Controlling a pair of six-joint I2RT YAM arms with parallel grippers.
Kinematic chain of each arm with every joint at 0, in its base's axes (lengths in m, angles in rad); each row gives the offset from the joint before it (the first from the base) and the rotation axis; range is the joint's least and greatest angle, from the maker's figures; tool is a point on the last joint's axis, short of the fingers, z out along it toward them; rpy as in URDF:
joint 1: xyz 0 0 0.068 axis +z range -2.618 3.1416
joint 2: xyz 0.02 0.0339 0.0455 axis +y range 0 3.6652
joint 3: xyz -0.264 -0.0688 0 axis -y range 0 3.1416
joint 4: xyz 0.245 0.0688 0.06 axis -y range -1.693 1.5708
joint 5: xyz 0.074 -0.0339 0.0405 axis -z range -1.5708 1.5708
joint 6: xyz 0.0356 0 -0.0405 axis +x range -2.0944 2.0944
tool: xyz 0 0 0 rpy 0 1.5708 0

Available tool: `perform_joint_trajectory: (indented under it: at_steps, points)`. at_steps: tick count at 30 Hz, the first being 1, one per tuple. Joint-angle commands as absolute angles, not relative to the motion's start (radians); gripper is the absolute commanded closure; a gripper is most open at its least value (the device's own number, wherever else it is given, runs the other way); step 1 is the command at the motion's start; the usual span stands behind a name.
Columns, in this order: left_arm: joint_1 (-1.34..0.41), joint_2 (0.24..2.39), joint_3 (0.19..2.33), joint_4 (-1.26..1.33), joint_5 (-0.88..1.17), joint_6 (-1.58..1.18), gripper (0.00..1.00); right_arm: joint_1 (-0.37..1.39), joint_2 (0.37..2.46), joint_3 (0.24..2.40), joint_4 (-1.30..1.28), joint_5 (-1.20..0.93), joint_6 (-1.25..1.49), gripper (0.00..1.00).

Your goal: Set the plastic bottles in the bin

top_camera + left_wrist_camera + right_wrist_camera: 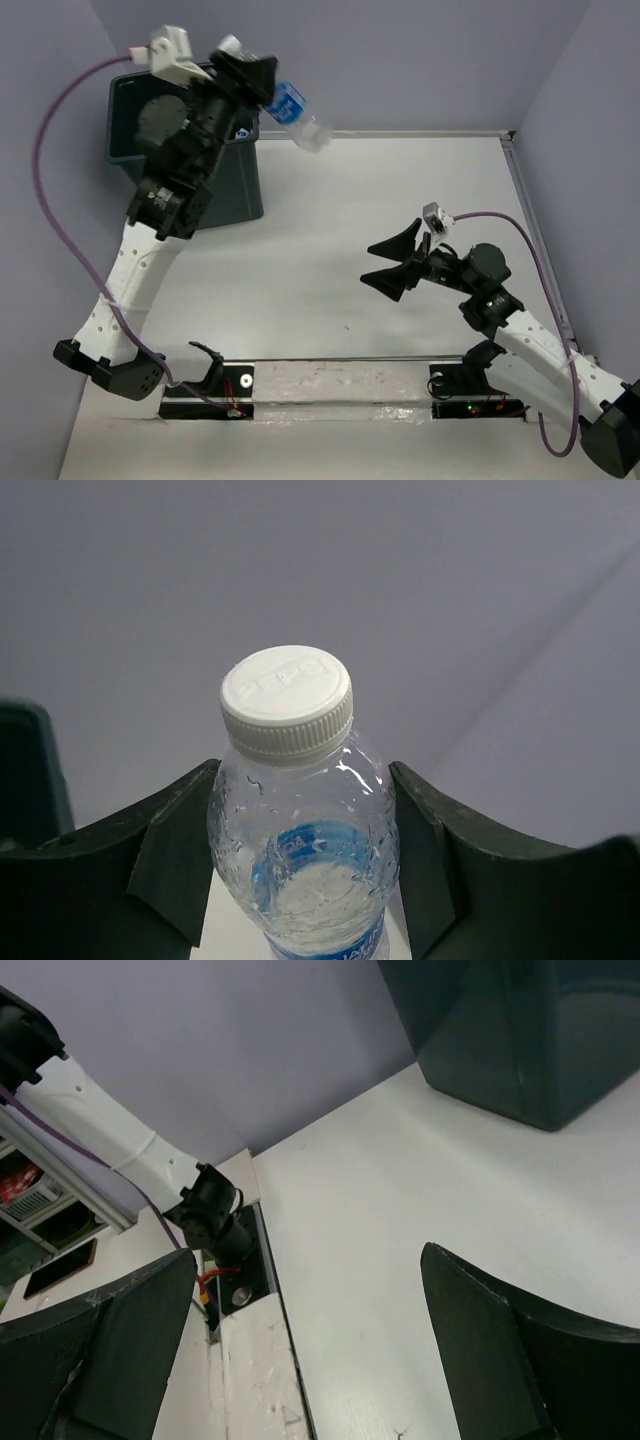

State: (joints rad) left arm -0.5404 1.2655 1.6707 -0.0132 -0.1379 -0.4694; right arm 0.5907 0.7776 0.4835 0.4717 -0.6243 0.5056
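Note:
The left gripper needs to swing to the left in the top view, over the bin's open top (pixel 136 108), and let go of the bottle (pixel 299 117).
My left gripper (pixel 262 82) is shut on a clear plastic bottle (pixel 299 117) with a blue label and a white cap. It holds the bottle high in the air at the back, just right of the bin (pixel 240 180). In the left wrist view the bottle (pixel 300 830) fills the gap between both fingers (pixel 170 865), its cap pointing at the wall. The bin is a dark grey-green wastebasket at the back left, partly hidden by the left arm; it also shows in the right wrist view (pixel 520 1030). My right gripper (pixel 385 263) is open and empty above the table's middle right.
The white table (pixel 400 190) ends at walls at the back and on the right. A mounting rail (pixel 340 390) with both arm bases runs along the near edge. A purple cable (pixel 50 180) loops left of the left arm.

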Motion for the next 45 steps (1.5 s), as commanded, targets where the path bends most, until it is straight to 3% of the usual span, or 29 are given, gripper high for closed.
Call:
perform_joint_trajectory:
  at_steps: [1, 5, 10, 12, 13, 14, 22, 26, 36, 41, 45]
  points:
    - [-0.383, 1.345, 1.966, -0.116, -0.270, -0.323, 0.66, 0.598, 0.706, 0.443, 0.422, -0.624, 0.506, 0.01]
    - [-0.229, 1.452, 2.141, -0.164, -0.360, -0.241, 0.66, 0.598, 0.673, 0.423, 0.400, -0.626, 0.502, 0.01]
    - [-0.071, 1.541, 2.111, -0.103, -0.469, -0.204, 0.65, 0.598, 0.649, 0.428, 0.356, -0.624, 0.480, 0.01]
    - [-0.014, 1.566, 2.091, -0.101, -0.489, -0.241, 0.44, 0.598, 0.643, 0.433, 0.335, -0.620, 0.468, 0.01]
    - [-0.008, 1.590, 2.086, -0.110, -0.470, -0.254, 0.11, 0.598, 0.641, 0.437, 0.315, -0.614, 0.460, 0.01]
    - [-0.008, 1.598, 2.085, -0.117, -0.453, -0.262, 0.01, 0.598, 0.640, 0.440, 0.307, -0.612, 0.459, 0.01]
    - [-0.035, 1.461, 2.062, -0.104, -0.180, -0.353, 0.01, 0.598, 0.649, 0.478, 0.302, -0.557, 0.460, 0.00]
    - [-0.077, 1.202, 1.794, 0.013, -0.046, -0.416, 0.01, 0.598, 0.617, 0.528, 0.263, -0.514, 0.410, 0.00]
    - [-0.135, 0.682, 1.121, 0.141, 0.509, -0.520, 0.01, 0.598, 0.362, 0.730, 0.037, -0.109, 0.307, 0.00]
    - [-0.137, 0.467, 0.941, 0.109, 0.566, -0.499, 0.01, 0.598, 0.266, 0.837, -0.075, 0.200, 0.187, 0.00]
    - [-0.137, 0.301, 0.847, 0.039, 0.560, -0.476, 0.01, 0.598, 0.215, 0.862, -0.097, 0.261, 0.192, 0.00]
